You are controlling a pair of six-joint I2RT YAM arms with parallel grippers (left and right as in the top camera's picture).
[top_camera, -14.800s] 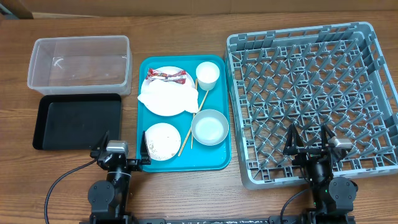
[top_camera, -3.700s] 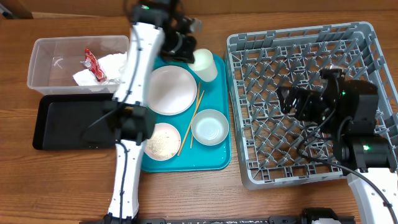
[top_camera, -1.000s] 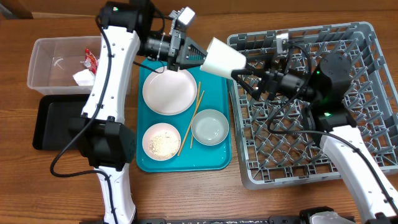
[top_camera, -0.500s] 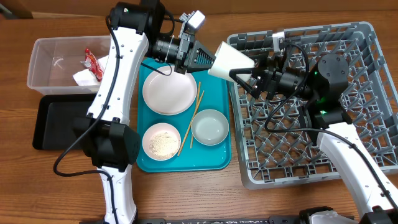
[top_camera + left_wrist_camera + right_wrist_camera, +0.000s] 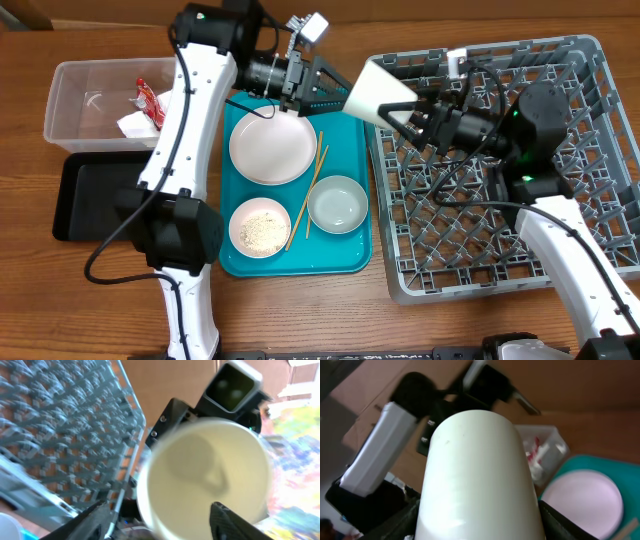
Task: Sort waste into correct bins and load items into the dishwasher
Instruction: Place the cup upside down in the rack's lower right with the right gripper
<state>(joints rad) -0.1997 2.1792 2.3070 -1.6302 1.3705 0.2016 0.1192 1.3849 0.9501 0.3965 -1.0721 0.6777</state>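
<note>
The white cup in my right gripper goes back and down next, tilting with its opening down into the dish rack's near corner (image 5: 424, 262), since that corner stands empty.
The white cup (image 5: 380, 90) hangs on its side in the air above the gap between the teal tray (image 5: 340, 255) and the grey dish rack (image 5: 460, 288). My right gripper (image 5: 412, 108) is shut on its base end, with fingers on both sides in the right wrist view (image 5: 477, 507). My left gripper (image 5: 328, 85) is open just off the cup's mouth. The left wrist view (image 5: 159, 506) looks into the cup (image 5: 205, 475). On the tray lie the large plate (image 5: 272, 146), the small plate with rice (image 5: 259, 228), the bowl (image 5: 337, 204) and the chopsticks (image 5: 305, 195).
The clear tub (image 5: 75, 85) at the back left holds the napkin (image 5: 135, 122) and a red wrapper (image 5: 150, 103). The black tray (image 5: 90, 200) lies in front of it. The left arm reaches over the tub and the teal tray. The right arm reaches over the rack.
The cup has moved a little right and up with my right gripper. My left gripper has opened and now stands off the cup's mouth.
</note>
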